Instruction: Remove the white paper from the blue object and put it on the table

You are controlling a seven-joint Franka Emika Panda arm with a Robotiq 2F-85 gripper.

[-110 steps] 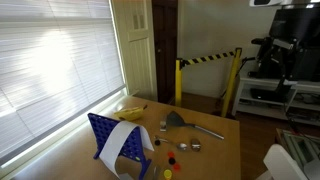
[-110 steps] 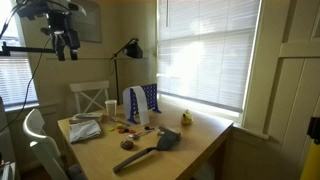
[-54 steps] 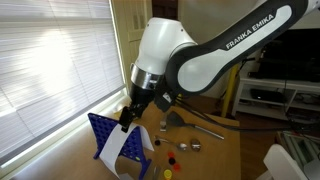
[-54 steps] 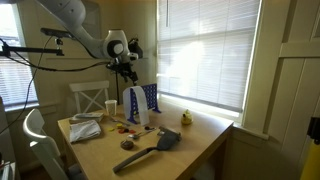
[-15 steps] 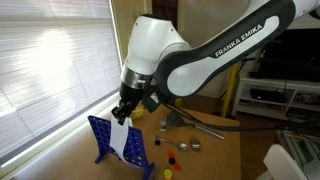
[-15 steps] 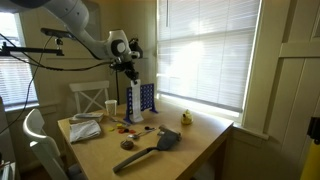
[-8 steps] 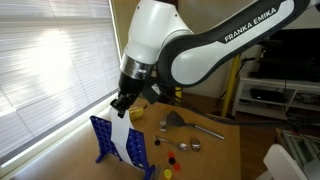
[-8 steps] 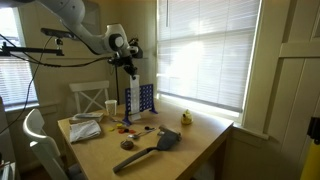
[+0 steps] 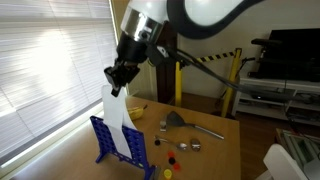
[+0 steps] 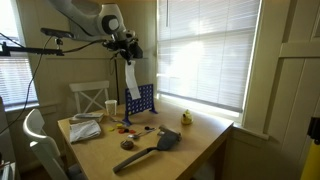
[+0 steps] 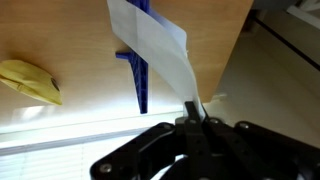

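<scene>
I will release the paper next on the bare tabletop by the yellow thing, carrying it across and down, as that spot is below my gripper, past the blue object.
My gripper [image 9: 114, 86] is high above the table [image 9: 215, 150], shut on the top end of the white paper [image 9: 117, 118]. The sheet hangs straight down as a long strip. Its lower end overlaps the upright blue object [image 9: 108, 142] in an exterior view. In an exterior view the gripper [image 10: 128, 56] holds the paper [image 10: 131, 78] with its tail hanging down over the face of the blue object [image 10: 143, 98]; I cannot tell whether they touch. In the wrist view the gripper [image 11: 195, 120] pinches the paper [image 11: 158, 42] above the blue object [image 11: 138, 72] and table [image 11: 80, 35].
A yellow banana-like thing [image 9: 132, 110] lies by the window, also the yellow thing [image 11: 30, 82]. A dark spatula [image 10: 165, 141], small coloured discs [image 9: 170, 156], a white cup [image 10: 111, 107] and a folded cloth [image 10: 85, 128] sit on the table. A white chair [image 10: 92, 94] stands behind.
The gripper has shut on the paper's top and risen, drawing the strip up off the blue object until it hangs nearly free.
</scene>
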